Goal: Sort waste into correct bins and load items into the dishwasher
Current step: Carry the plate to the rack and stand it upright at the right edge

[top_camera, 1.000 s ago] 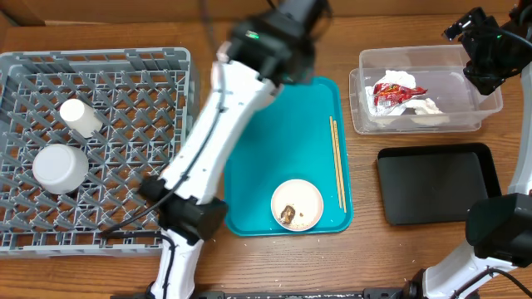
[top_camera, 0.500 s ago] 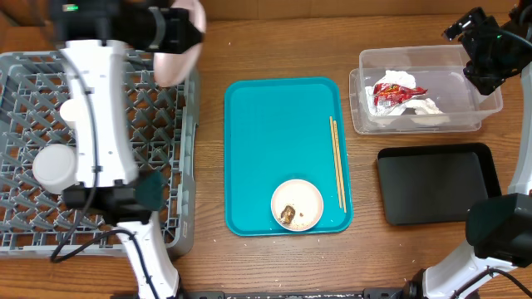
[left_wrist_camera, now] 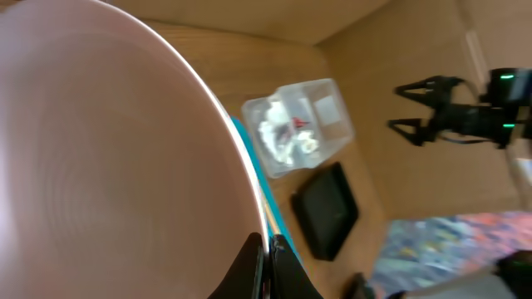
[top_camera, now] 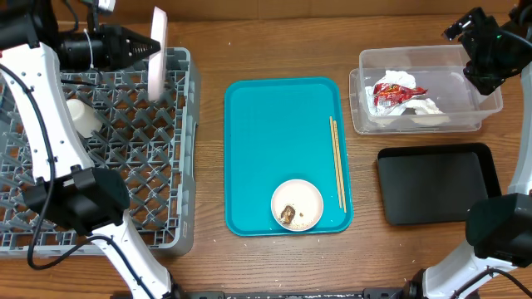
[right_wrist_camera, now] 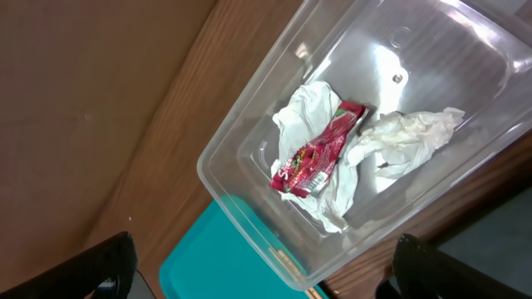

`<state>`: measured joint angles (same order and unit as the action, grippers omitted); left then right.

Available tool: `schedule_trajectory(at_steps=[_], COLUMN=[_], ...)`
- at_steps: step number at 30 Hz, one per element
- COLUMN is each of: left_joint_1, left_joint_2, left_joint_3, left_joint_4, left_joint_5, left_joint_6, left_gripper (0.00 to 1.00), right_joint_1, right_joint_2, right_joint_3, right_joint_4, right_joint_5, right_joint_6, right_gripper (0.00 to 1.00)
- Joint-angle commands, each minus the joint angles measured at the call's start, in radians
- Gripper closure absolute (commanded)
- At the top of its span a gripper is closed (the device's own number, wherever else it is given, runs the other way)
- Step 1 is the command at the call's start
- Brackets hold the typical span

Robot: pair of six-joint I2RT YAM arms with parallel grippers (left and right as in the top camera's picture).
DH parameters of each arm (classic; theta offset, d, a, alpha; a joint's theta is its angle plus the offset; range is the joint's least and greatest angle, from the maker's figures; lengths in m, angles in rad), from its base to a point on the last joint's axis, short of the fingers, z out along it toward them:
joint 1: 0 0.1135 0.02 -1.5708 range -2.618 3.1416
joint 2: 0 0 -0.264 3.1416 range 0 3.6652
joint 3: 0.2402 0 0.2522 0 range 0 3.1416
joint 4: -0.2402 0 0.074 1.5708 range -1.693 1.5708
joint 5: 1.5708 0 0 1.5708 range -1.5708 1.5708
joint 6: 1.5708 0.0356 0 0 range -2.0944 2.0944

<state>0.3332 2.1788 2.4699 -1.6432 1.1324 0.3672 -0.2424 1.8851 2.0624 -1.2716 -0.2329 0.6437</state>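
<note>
The rack's side by the teal tray is below my left gripper, so next it needs to move down, set the plate (top_camera: pixel 157 43) on edge into that side and release.
My left gripper (top_camera: pixel 146 46) is shut on the rim of the white plate (top_camera: pixel 157 43) and holds it on edge above the far side of the grey dish rack (top_camera: pixel 158 166). In the left wrist view the plate (left_wrist_camera: pixel 108 149) fills the left half of the frame, its rim between the shut fingers (left_wrist_camera: pixel 268 249). A white cup (top_camera: pixel 81 117) lies in the rack. A small white bowl (top_camera: pixel 297 204) holding a brown lump (top_camera: pixel 288 215) sits on the teal tray beside the chopsticks (top_camera: pixel 337 162). My right gripper (top_camera: pixel 460 29) is open and empty over the clear tub (top_camera: pixel 490 104), which holds the red wrapper (right_wrist_camera: pixel 320 149) and tissue (right_wrist_camera: pixel 407 137).
The teal tray (top_camera: pixel 274 124) lies mid-table. The black tray (top_camera: pixel 436 184) sits in front of the clear tub. My left arm crosses the rack's left part and hides what lies under it. A cardboard wall stands behind the table.
My left arm has swung left from over the teal tray to the rack's far side, carrying the plate and turning it on edge. The right arm has not moved.
</note>
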Motion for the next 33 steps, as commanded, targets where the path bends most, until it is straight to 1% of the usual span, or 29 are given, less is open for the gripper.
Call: schedule_trajectory(at_steps=[1, 11, 18, 22, 25, 29, 31, 33], left_joint_1=[0.014, 0.039, 0.056, 0.056, 0.056, 0.056, 0.056, 0.056], left_joint_2=[0.000, 0.001, 0.001, 0.002, 0.002, 0.003, 0.003, 0.003], left_joint_3=[-0.066, -0.180, -0.286, -0.356, -0.386, -0.402, -0.407, -0.407], left_joint_4=[0.037, 0.161, 0.280, 0.341, 0.364, 0.369, 0.369, 0.369], left_joint_5=[0.185, 0.193, 0.197, 0.246, 0.278, 0.270, 0.255, 0.204], left_joint_6=[0.059, 0.048, -0.014, -0.036, -0.035, -0.035, -0.040, -0.070], left_gripper=[0.96, 0.96, 0.96, 0.96, 0.96, 0.96, 0.96, 0.96], right_joint_1=[-0.006, -0.006, -0.006, -0.006, -0.006, -0.006, -0.006, -0.006], right_joint_2=[-0.007, -0.007, -0.007, -0.007, -0.007, -0.007, -0.007, -0.007], right_joint_3=[0.020, 0.020, 0.020, 0.020, 0.020, 0.020, 0.020, 0.020], right_joint_4=[0.006, 0.006, 0.005, 0.006, 0.006, 0.006, 0.006, 0.006], right_joint_5=[-0.004, -0.004, -0.004, -0.004, -0.004, -0.004, -0.004, -0.004], right_joint_6=[0.001, 0.001, 0.001, 0.001, 0.001, 0.001, 0.001, 0.001], right_gripper=[0.00, 0.00, 0.00, 0.00, 0.00, 0.00, 0.00, 0.00])
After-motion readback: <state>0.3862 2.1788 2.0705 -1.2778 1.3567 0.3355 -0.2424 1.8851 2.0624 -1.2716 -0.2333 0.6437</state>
